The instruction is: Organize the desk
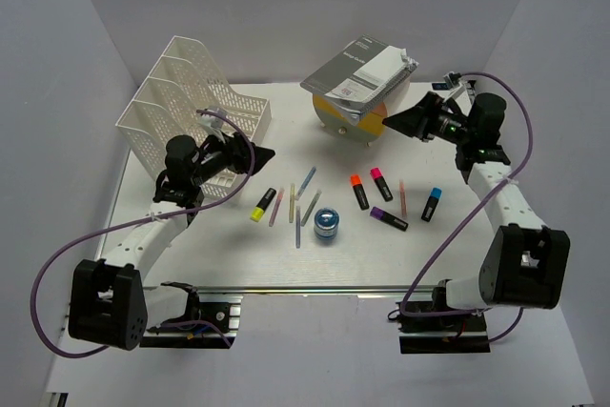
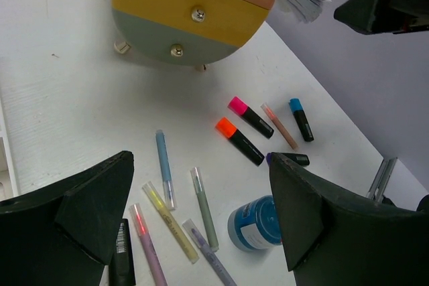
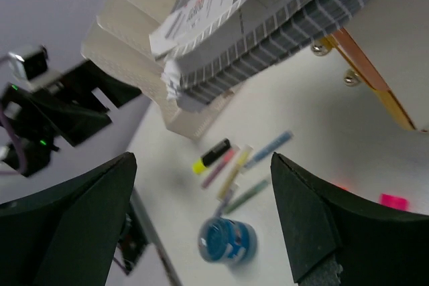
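Note:
The right gripper goes to the left in the top view next, onto the grey notebook's side edge, overhanging the drawer unit.
The white desk [image 1: 219, 254] holds several scattered highlighters and pens: a yellow highlighter [image 1: 263, 204], thin pastel pens [image 1: 297, 205], orange [image 1: 359, 191], pink [image 1: 381, 183], purple [image 1: 389, 218] and blue [image 1: 432, 203] highlighters. A small blue round tub [image 1: 326, 224] stands among them and also shows in the left wrist view [image 2: 256, 222]. My left gripper [image 1: 262, 154] is open and empty, raised above the desk in front of the file rack, left of the pens [image 2: 201, 159]. My right gripper [image 1: 396, 121] is open and empty, raised beside the drawer unit [image 3: 202, 159].
A white mesh file rack [image 1: 191, 107] stands at the back left. A cream round drawer unit [image 1: 357, 123] with orange and yellow fronts stands at the back centre, with a stack of notebooks and papers [image 1: 362, 71] on top. Grey walls enclose the desk.

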`<state>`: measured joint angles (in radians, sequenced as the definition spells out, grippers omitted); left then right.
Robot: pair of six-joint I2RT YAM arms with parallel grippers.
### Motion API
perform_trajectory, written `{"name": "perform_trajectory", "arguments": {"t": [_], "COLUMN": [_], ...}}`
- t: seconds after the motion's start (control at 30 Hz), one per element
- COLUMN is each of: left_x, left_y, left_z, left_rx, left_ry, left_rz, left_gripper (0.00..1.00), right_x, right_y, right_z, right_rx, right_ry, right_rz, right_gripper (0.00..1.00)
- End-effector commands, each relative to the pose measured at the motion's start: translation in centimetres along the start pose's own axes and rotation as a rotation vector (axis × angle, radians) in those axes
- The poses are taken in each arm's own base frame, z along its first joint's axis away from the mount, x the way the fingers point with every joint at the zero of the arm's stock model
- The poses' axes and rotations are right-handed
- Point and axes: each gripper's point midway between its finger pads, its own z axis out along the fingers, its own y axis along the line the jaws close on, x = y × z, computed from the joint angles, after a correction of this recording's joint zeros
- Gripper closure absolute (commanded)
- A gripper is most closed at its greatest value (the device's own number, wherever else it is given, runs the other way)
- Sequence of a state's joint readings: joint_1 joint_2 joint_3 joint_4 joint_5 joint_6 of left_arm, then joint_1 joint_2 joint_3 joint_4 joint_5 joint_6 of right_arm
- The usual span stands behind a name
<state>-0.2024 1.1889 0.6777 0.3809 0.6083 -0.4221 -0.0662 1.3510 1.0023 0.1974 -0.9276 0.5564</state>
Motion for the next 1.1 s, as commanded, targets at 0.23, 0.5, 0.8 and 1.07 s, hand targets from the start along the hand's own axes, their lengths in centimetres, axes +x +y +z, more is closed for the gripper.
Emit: {"name": "perform_trajectory", "arguments": {"t": [0.23,0.5,0.8,1.07], "left_x": [-0.1,0.1,0.0,0.0], "left_y": [-0.2,-0.1,-0.3,-0.3], "left_z": [0.4,0.4,0.3,0.3], "left_rx": [0.018,0.021,0.028,0.026], "left_ry": [0.019,0.023,0.015,0.013], "left_rz": [0.033,0.038,0.042,0.044], "left_gripper": [0.09,0.09,0.09,0.09], "right_x": [-4.1,-4.6,-3.6,-4.3], "right_y": [3.1,2.5,0.8,-0.4], "right_z": [4.4,6.3,7.4,9.0], "right_rx": [-0.106,-0.069,0.015,0.030], "right_ry": [-0.138,-0.171,-0.158,-0.173], "right_rz": [0.296,0.370,0.432,0.460], "right_gripper": [0.11,0.11,0.11,0.11]}}
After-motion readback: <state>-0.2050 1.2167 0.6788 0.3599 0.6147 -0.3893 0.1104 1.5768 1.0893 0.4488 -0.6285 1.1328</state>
